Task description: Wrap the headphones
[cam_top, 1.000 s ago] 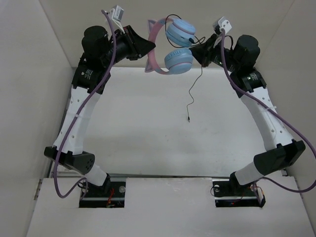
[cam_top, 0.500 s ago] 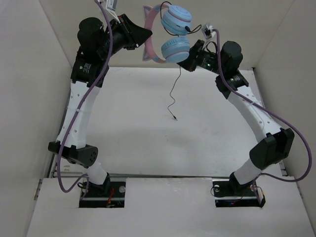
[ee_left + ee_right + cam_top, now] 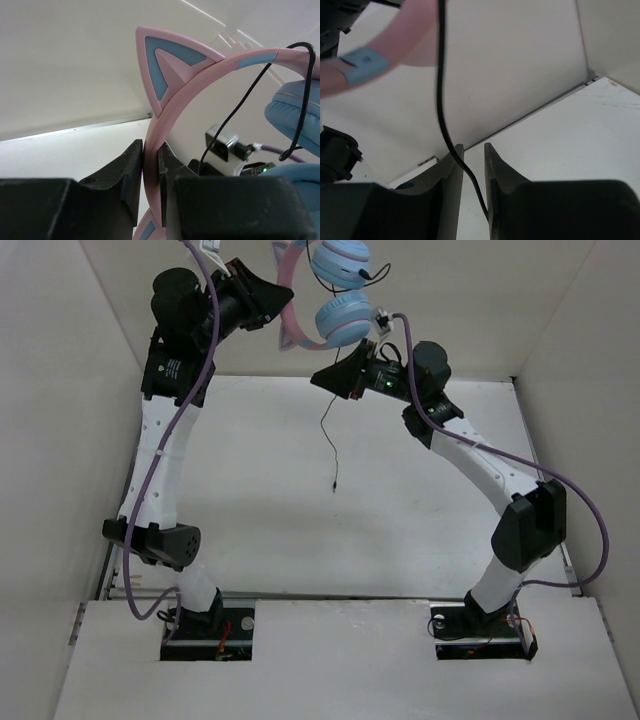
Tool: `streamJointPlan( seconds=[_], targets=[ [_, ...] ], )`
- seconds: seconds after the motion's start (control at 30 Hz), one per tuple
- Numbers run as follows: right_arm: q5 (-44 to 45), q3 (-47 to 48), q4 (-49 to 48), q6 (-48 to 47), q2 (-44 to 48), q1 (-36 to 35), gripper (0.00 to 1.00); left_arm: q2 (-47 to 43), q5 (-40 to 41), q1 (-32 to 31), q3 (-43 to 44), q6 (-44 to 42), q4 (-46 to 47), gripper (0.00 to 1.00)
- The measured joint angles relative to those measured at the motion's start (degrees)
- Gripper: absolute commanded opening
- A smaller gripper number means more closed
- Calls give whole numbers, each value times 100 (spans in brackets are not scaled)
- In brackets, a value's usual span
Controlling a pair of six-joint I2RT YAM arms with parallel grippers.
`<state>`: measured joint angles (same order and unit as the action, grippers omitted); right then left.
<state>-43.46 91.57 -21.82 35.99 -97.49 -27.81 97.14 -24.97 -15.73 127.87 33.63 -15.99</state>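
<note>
The right gripper moves back from the ear cups next, along the black cable (image 3: 328,435) toward its plug, and closes there.
The headphones (image 3: 338,290) hang in the air at the back wall: pink cat-ear headband (image 3: 200,70), two light blue ear cups, the lower one (image 3: 343,318) just above my right gripper. My left gripper (image 3: 283,308) is shut on the headband; the band fills the gap between its fingers in the left wrist view (image 3: 151,150). My right gripper (image 3: 318,377) is just below the cups with its jaws narrowly apart. The thin black cable (image 3: 440,90) runs loosely between them (image 3: 474,150). The cable (image 3: 328,435) hangs from there, its plug just above the table.
The white table (image 3: 250,520) is walled at the back and both sides. Thick purple robot cables (image 3: 165,455) run along both arms. The right arm's camera block (image 3: 223,144) shows behind the headband in the left wrist view.
Both grippers have moved left. The headphones rose and went left with the left gripper. The right gripper swung left under the ear cups, and the hanging cable end followed left.
</note>
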Motion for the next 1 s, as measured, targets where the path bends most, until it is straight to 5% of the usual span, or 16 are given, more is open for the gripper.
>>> streamJointPlan(
  seconds=[1.0],
  targets=[
    [109, -765, -1340, 1224, -909, -1847, 31, 0, 863, 1069, 116, 354, 74, 0]
  ],
)
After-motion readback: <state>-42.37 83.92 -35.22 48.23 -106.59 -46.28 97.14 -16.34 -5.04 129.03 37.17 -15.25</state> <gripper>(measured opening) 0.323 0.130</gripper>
